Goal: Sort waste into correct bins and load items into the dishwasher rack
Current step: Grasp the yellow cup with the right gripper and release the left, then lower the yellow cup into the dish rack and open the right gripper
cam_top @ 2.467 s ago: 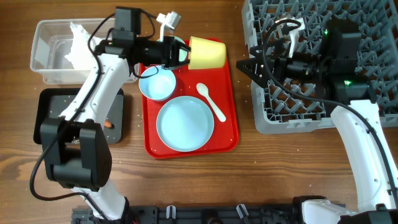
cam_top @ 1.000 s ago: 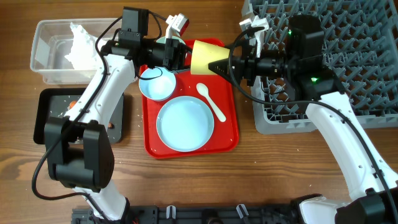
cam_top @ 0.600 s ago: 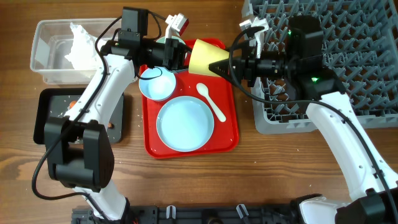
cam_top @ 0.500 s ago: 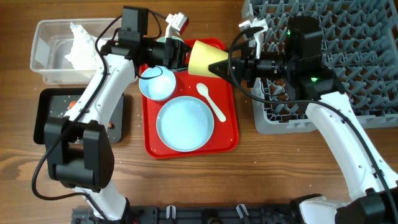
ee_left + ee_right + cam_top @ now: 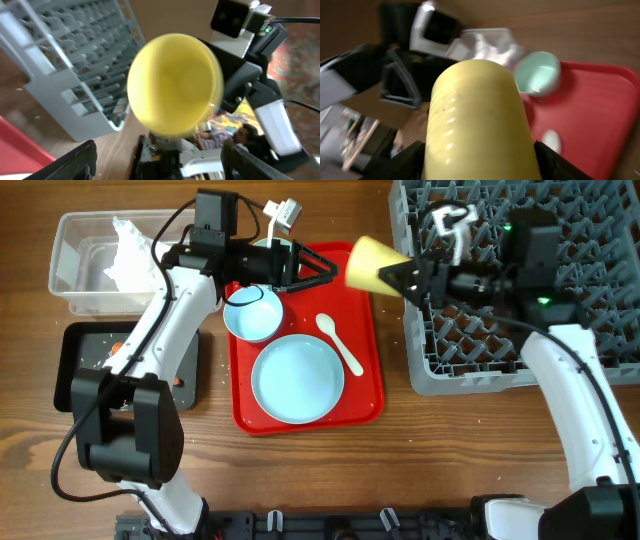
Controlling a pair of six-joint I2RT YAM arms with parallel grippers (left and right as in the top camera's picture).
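Note:
My right gripper is holding the cup and next needs to tip and go down and back to let go of it in the rack's near corner by the tray, because that corner is below, nearer my base.
The small yellow cup hangs on its side in the air between the red tray and the dishwasher rack, and my right gripper is shut on it. In the right wrist view the cup fills the space between the fingers. My left gripper stands open over the red tray's far edge, empty and apart from the cup. Its wrist view shows the cup's round end ahead. On the red tray lie a pale blue plate, a bowl and a white spoon.
The red tray sits mid-table. A clear tub holding a crumpled napkin is at the far left, with a black tray in front of it and a small orange piece on it. The left arm crosses above both bins.
My left gripper has opened and let go of the yellow cup. The right gripper has carried the cup to the right, off the red tray and towards the rack.

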